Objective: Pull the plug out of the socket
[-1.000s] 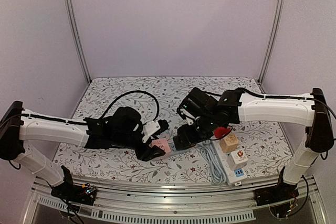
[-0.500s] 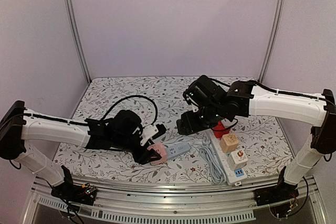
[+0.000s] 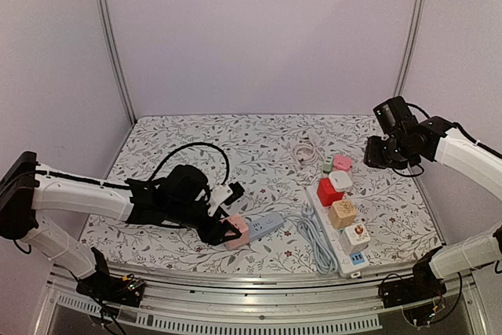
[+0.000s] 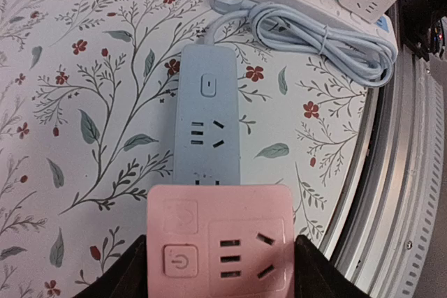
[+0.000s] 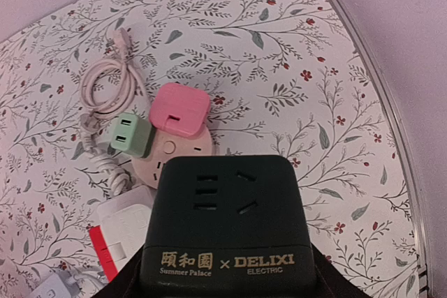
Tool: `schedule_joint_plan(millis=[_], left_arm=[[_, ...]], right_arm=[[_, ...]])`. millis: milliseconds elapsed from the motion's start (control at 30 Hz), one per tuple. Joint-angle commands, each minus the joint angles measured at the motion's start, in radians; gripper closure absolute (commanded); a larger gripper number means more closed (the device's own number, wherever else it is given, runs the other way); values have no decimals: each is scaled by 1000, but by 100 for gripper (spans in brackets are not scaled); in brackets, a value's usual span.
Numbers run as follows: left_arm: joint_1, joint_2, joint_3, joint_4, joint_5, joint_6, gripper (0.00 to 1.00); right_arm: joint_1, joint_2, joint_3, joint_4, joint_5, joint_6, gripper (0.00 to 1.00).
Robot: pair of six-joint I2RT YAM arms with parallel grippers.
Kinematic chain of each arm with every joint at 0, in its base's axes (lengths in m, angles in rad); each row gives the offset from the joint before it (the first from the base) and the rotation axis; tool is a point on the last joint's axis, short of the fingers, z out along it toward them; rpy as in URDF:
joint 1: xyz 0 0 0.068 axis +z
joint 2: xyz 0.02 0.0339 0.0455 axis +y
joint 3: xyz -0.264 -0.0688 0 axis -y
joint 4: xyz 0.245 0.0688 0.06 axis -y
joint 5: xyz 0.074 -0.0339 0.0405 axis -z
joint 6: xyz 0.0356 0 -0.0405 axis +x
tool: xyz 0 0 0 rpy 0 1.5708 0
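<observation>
The cube plug already hangs clear of any socket, so next I will bring my right gripper down onto the bare tabletop (image 3: 376, 200) beside the white power strip and release the plug there.
My left gripper (image 3: 225, 231) is shut on a pink cube plug (image 3: 237, 228), its dark fingers (image 4: 133, 270) on both sides of it. In the left wrist view the pink plug (image 4: 220, 239) sits over the near end of a light blue socket strip (image 4: 208, 109), which also shows in the top view (image 3: 268, 223). I cannot tell if it is seated or lifted. My right gripper (image 3: 382, 151) is raised at the far right, shut on a black cube plug (image 5: 222, 221) marked DELIXI, clear of any socket.
A white power strip (image 3: 339, 242) at the right carries a red cube (image 3: 329, 191), a white cube (image 3: 340, 180), a wooden cube (image 3: 342, 213) and others. A round pink socket (image 5: 178, 151) holds a pink plug (image 5: 179, 108) and a green plug (image 5: 131, 135). A coiled light blue cable (image 4: 321, 40) lies beside the blue strip.
My right arm has swung from the table's middle to the far right and up, carrying the black plug. My left gripper with the pink plug has barely shifted.
</observation>
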Motion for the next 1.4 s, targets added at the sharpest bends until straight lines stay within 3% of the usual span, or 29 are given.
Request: schedule_joint_plan(millis=[0,100,133,267,400,633,833,1067,1367], left_arm=[[12,-22,-13,36,30,-46,30],[12,-41,-19,45,46,-67,3],[13,-48,-19,46,46,-72,1],[23,-86,-15,33,37,-106,0],[57,-118,8,0,16,-152,0],[128,-170,-43,46,64,-180,0],[174,-215,-71,46,83,-187,1],[217,-240,-93,46,98,-193,0],[290,-243,-95,38,70,-273,1]], right_arm=[[-117,-9,-100,79,14,-37,75],[-205,10,-174,167,-32,-64,74],[-231,17,-193,196,-53,-74,74],[-280,45,-250,283,-88,-90,71],[-292,96,-279,339,-106,-94,61],[-297,199,-284,367,-100,-107,57],[-297,214,-297,370,-99,-85,40],[-298,189,-288,336,-103,-86,15],[-259,-17,-217,164,-180,-116,7]])
